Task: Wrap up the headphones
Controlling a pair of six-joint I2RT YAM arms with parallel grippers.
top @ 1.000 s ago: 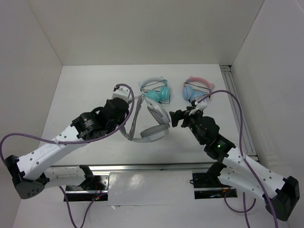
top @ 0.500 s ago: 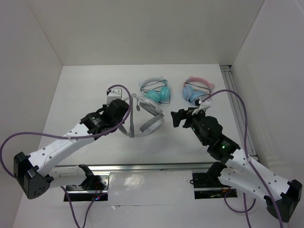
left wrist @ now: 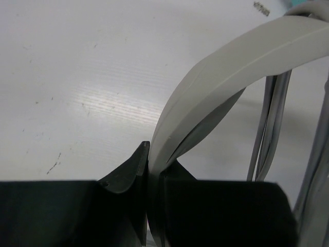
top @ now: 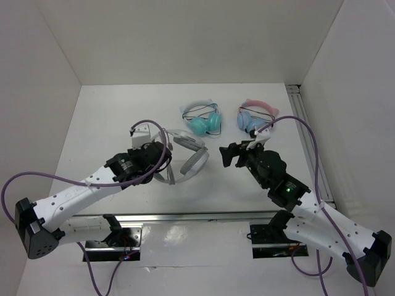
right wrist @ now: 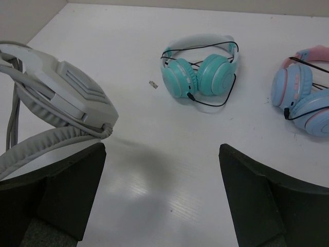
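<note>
I hold the large headphones [top: 188, 157] up clear of the table, so next my left gripper should move down toward the bare tabletop below them and release the headband.
The large light-grey headphones [top: 188, 157] are held up off the table in the middle. My left gripper [top: 165, 161] is shut on their wide headband [left wrist: 216, 87], pinched between both fingers in the left wrist view. Thin grey cable strands [left wrist: 270, 128] hang beside the band. In the right wrist view an ear cup [right wrist: 72, 92] and the padded band show at the left. My right gripper [top: 227, 154] is open and empty, just right of the headphones, its fingers [right wrist: 56, 195] wide apart over bare table.
Smaller teal headphones [top: 203, 118] and pink-banded blue headphones [top: 253, 116] lie at the back of the table, each with a black cable; both also show in the right wrist view [right wrist: 203, 69], [right wrist: 306, 98]. A small dark scuff mark is on the table near the teal pair.
My left gripper has carried the headphones leftward and nearer, turning them. The right gripper has barely moved.
</note>
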